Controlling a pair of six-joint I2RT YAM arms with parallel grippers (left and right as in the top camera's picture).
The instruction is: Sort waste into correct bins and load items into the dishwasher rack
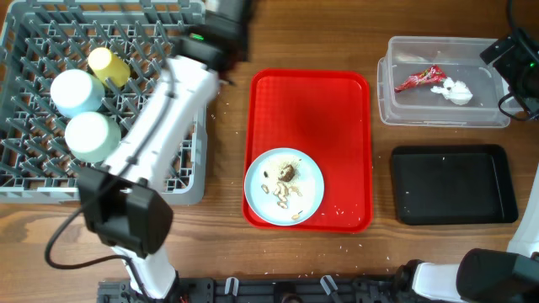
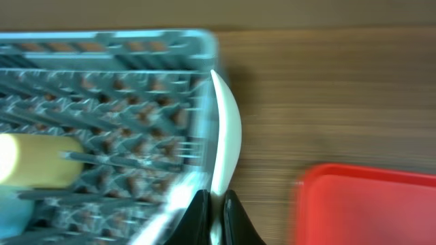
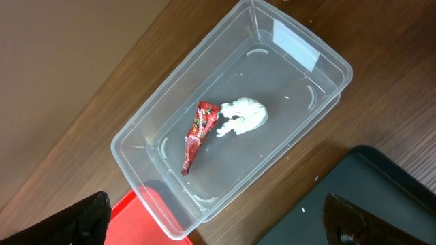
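Note:
Rack (image 1: 25, 181) slots beside the yellow cup are empty. The left gripper moves to the left in the overhead view next, lowers the cutlery there and lets it go.
My left gripper (image 2: 216, 212) is shut on a white piece of cutlery (image 2: 225, 129), held edge-on at the right rim of the grey dishwasher rack (image 2: 102, 102); spoon or fork, I cannot tell. In the rack (image 1: 25, 181) sit the yellow cup (image 1: 108, 66), the light blue bowl (image 1: 76, 91) and the pale green bowl (image 1: 91, 135). The white plate (image 1: 310, 181) holds brownish food scraps (image 1: 287, 173). The red wrapper (image 3: 197, 133) and the white tissue (image 3: 244, 116) lie in the clear tub (image 3: 136, 163). My right gripper (image 3: 218, 224) is open and empty at the tub's right end.
The plate sits at the near end of the red tray (image 1: 312, 101), in the middle of the table. The black tray (image 1: 455, 185) lies in front of the clear tub (image 1: 387, 105) on the right. My left arm (image 1: 160, 126) stretches across the rack's right side.

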